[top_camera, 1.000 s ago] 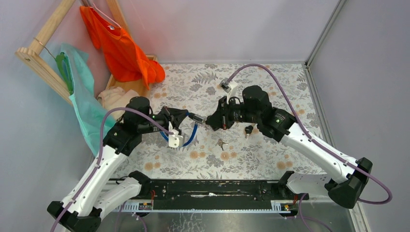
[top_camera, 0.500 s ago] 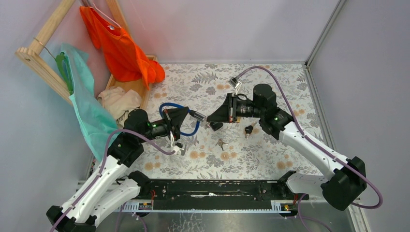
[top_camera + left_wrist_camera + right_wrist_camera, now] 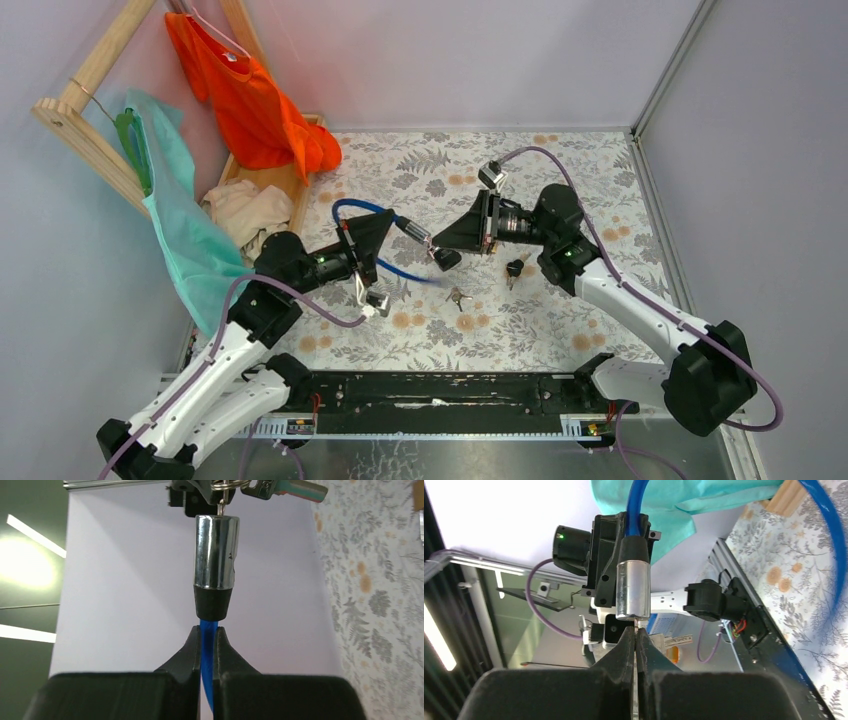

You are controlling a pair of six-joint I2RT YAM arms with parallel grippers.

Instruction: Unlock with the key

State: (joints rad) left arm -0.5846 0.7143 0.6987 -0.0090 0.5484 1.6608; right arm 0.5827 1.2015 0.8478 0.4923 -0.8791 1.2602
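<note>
The lock hangs in the air, so my left gripper must tip down, lower to the floral tablecloth near the orange shirt and release the cable.
A blue cable lock with a chrome cylinder hangs in the air between the two arms. My left gripper is shut on the blue cable just behind the black collar of the cylinder. My right gripper is shut on a thin metal key blade at the cylinder's end. From that blade hangs a ring with a silver key, and a black padlock lies on the table. A black-headed key lies on the cloth under the right arm.
Small silver keys lie on the floral tablecloth. A wooden rack with an orange shirt and a teal cloth stands at the back left. The enclosure's grey walls close in the table.
Both arms have carried the lock up and slightly right. The blue cable loop has swung from below the left gripper to behind it. Both grips have held.
</note>
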